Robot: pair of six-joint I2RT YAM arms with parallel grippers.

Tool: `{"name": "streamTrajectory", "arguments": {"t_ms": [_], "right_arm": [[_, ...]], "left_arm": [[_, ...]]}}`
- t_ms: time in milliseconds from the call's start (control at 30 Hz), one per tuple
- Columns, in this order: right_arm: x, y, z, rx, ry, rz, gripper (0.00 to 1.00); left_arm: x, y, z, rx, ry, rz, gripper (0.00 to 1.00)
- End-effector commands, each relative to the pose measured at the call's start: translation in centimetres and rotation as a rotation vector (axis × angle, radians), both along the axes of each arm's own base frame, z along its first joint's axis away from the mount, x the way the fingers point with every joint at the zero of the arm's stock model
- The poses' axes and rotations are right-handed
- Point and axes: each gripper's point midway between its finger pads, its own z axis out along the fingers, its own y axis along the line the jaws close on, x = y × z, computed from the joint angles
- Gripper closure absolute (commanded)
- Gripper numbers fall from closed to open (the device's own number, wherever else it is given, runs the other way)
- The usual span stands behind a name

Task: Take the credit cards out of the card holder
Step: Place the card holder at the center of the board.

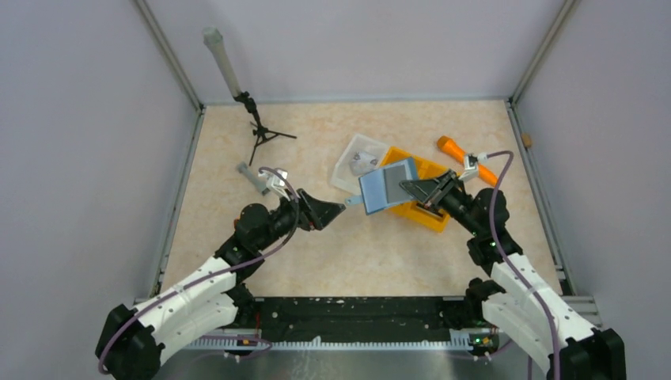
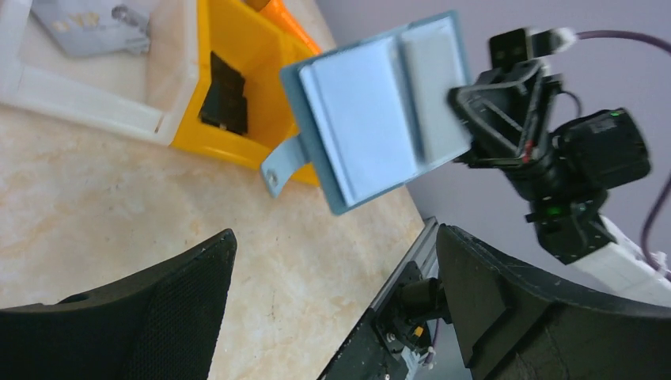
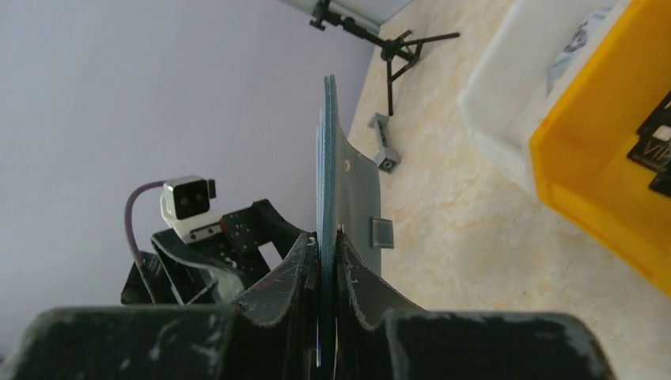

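The robot's right gripper will move back and down toward the bare tabletop before the orange bin and release the holder there, because that spot is empty.
The teal-blue card holder [image 1: 386,187] is held up above the table, tilted, its lighter blue inside and grey panel facing up. My right gripper [image 1: 413,187] is shut on its right edge. In the right wrist view it shows edge-on [image 3: 326,158] between my shut right gripper [image 3: 323,237]. In the left wrist view the holder [image 2: 372,127] hangs ahead, its strap [image 2: 278,165] dangling. My left gripper [image 2: 336,245] is open and empty, just left of the holder [image 1: 339,207]. A grey card [image 2: 87,28] lies in the white tray; a black card [image 2: 224,95] lies in the orange bin.
The white tray [image 1: 345,176] and the orange divided bin [image 1: 431,214] sit behind and under the holder. An orange-handled tool [image 1: 463,156] lies at the back right. A small black tripod [image 1: 261,131] and a grey piece [image 1: 252,176] stand at the back left.
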Motion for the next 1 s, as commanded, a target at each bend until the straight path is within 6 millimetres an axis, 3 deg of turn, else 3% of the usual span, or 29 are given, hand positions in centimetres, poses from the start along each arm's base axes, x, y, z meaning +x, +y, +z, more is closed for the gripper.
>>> {"name": "streamTrajectory", "arguments": {"t_ms": [0, 100, 367, 800, 900, 967], "right_arm": [[-2.6, 2.0, 4.1, 0.125, -0.154, 0.150, 1.00], [-3.4, 3.0, 2.4, 0.122, -0.110, 0.203, 1.00], [-5.8, 5.8, -1.6, 0.135, -0.014, 0.319, 1.00], [-6.8, 6.7, -2.5, 0.178, -0.002, 0.364, 1.00], [-6.8, 6.9, -3.2, 0.167, 0.011, 0.366, 1.00], [-6.5, 6.8, -4.2, 0.142, 0.029, 0.350, 1.00]], "left_arm": [[-0.4, 1.3, 1.4, -0.026, -0.125, -0.002, 0.01], [-0.3, 2.3, 0.8, -0.022, -0.147, 0.015, 0.01], [0.0, 2.4, -2.4, 0.029, -0.080, -0.088, 0.01], [-3.2, -0.3, -1.7, -0.113, -0.093, -0.385, 0.02], [-3.2, -0.7, -1.9, -0.115, -0.062, -0.417, 0.11], [-3.0, -0.8, -2.9, -0.101, -0.025, -0.417, 0.27]]}}
